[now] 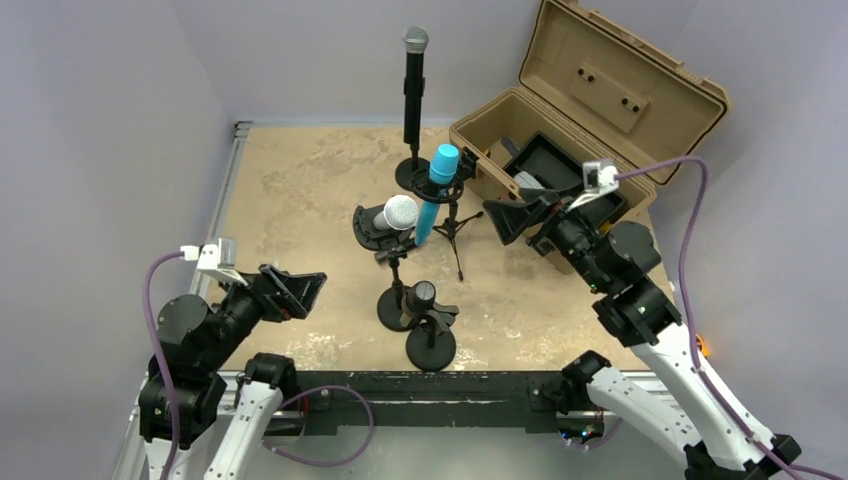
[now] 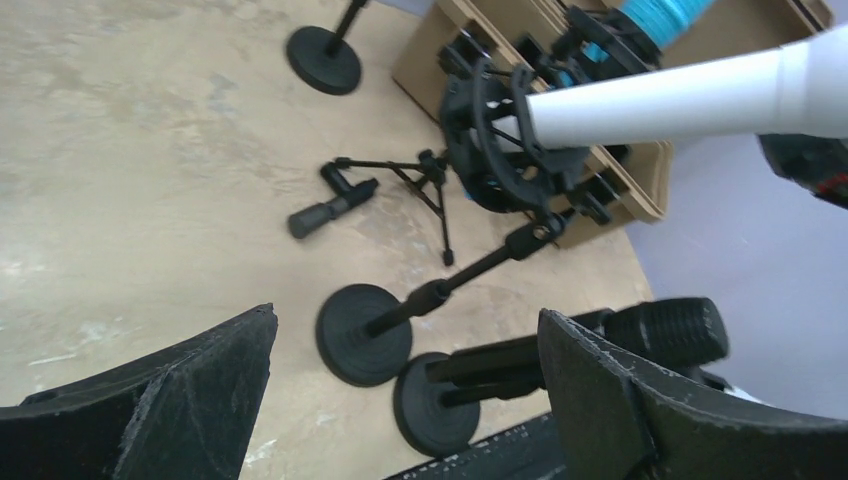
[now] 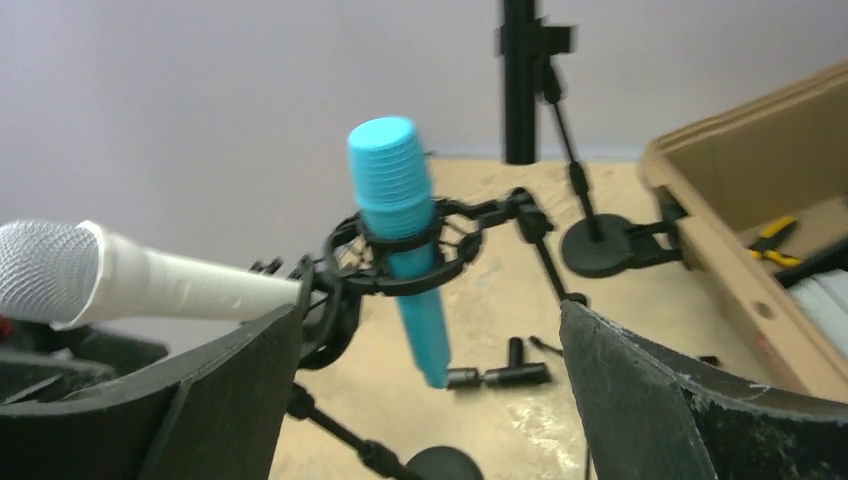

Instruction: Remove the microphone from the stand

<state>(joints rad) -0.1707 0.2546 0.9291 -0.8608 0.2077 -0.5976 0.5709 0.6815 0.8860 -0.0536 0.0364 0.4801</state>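
The left gripper turns and moves outward and across onto the white microphone's bare upper body [image 1: 384, 220] [image 2: 755, 96] next, which lies to its right in the top view.
Three microphones stand mid-table. A blue microphone [image 1: 437, 190] sits upright in a black shock mount [image 3: 400, 265] on a tripod stand [image 1: 455, 228]. A white microphone [image 1: 398, 213] with a silver mesh head lies in another shock mount [image 2: 500, 140] on a round-base stand [image 1: 397, 310]. A black microphone [image 1: 414, 80] stands upright at the back. My right gripper [image 1: 510, 220] is open and empty, just right of the blue microphone [image 3: 400, 230], which shows between its fingers. My left gripper [image 1: 300, 290] is open and empty, left of the white microphone's stand.
An open tan case [image 1: 600, 90] stands at the back right with a black tray and yellow pliers [image 3: 770, 235] inside. A short black stand [image 1: 425, 300] on a round base [image 1: 431, 347] is near the front edge. A small black T-shaped part [image 3: 500, 375] lies on the table.
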